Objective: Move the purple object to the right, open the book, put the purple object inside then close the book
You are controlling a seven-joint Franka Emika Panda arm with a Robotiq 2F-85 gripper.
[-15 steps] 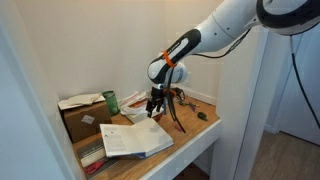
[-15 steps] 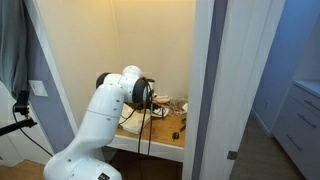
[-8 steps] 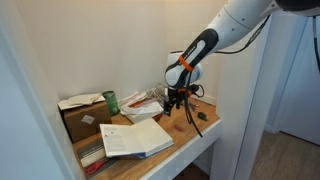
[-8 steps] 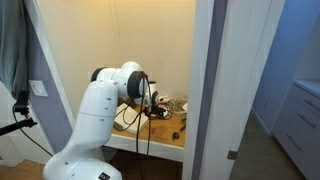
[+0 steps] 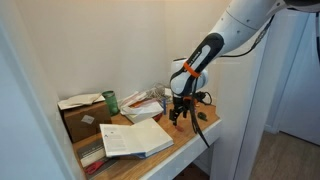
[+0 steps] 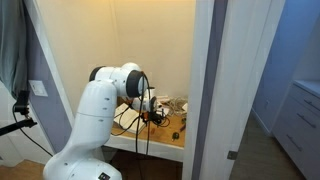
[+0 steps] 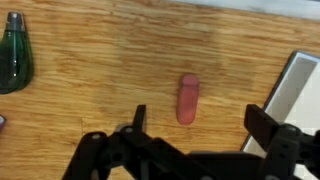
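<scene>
I will bring my gripper down over the small pinkish-purple object (image 7: 188,99) and close on its long sides, because the object lies lined up between the widely spread fingers.
The small pinkish-purple object (image 7: 188,98) lies on the wooden table, straight ahead of my gripper (image 7: 200,125) and centred between the two fingers. The fingers are spread wide with nothing in them. The book (image 5: 135,138) lies open with its white pages up at the front of the table, and a white page corner (image 7: 300,90) shows in the wrist view. In both exterior views my gripper (image 5: 180,115) (image 6: 152,116) hangs low over the table beside the open book. The purple object shows in those views, on the table just below my gripper.
A small dark green bottle-shaped thing (image 7: 15,50) (image 5: 200,116) lies on the other side of the gripper from the book. A brown cardboard box (image 5: 80,118), a green can (image 5: 110,101) and papers (image 5: 145,102) stand behind the book. Walls close in the table.
My gripper has moved away from above the book's far edge, across the table towards the doorway side, and has come lower. The book has stayed open.
</scene>
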